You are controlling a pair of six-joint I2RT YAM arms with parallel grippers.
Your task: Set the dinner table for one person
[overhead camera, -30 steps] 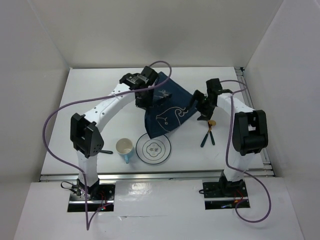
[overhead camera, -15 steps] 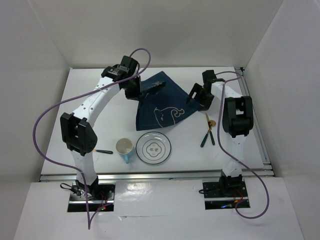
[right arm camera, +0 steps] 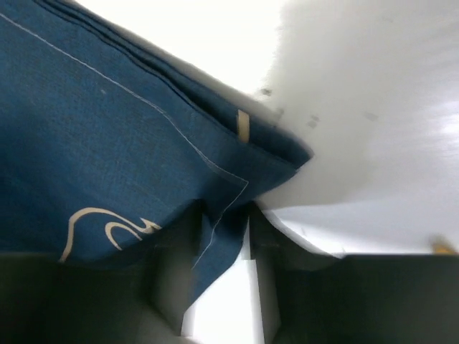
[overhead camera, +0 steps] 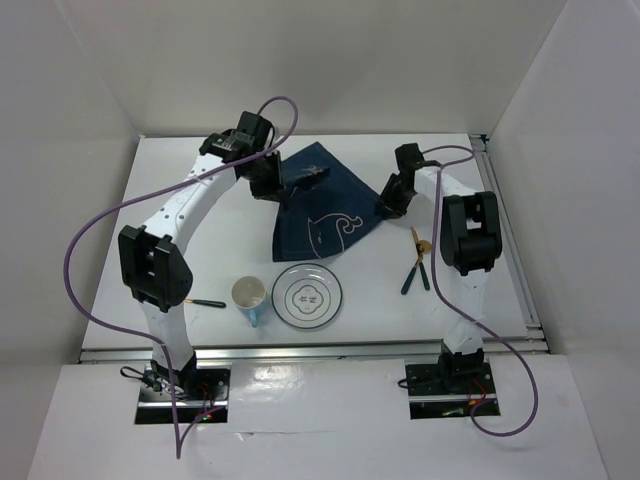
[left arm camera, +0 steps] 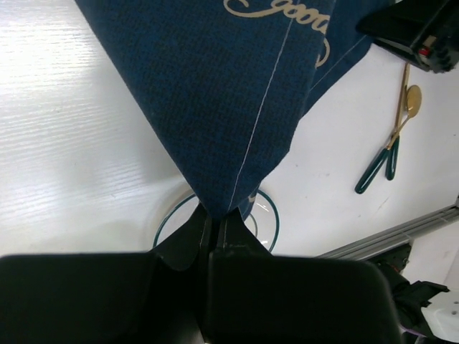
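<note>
The left gripper lifts the placemat's corner next, draws it to bare table on the gripper's left in the top view and releases. The placemat is only partly spread.
A navy whale-print placemat (overhead camera: 330, 200) lies partly spread at the back middle of the white dinner table (overhead camera: 480, 290). My left gripper (overhead camera: 280, 187) is shut on its left corner and holds that corner raised. The left wrist view shows the cloth (left arm camera: 215, 93) pinched between the closed jaws (left arm camera: 214, 218), with the plate (left arm camera: 265, 215) beyond. My right gripper (overhead camera: 390, 205) is at the mat's right corner. In the right wrist view its jaws (right arm camera: 222, 222) stand narrow around the cloth corner (right arm camera: 107, 143), with a gap showing between them.
A white plate with a teal rim (overhead camera: 308, 296) and a mug with a blue handle (overhead camera: 250, 295) stand near the front. Green-handled gold cutlery (overhead camera: 417, 265) lies right of the plate, and one green-handled piece (overhead camera: 205, 302) lies left of the mug. A metal rail (overhead camera: 505, 230) edges the right side.
The left arm has drawn the placemat back and left, off the plate. The right gripper has moved to the mat's right corner and its jaws have narrowed around it.
</note>
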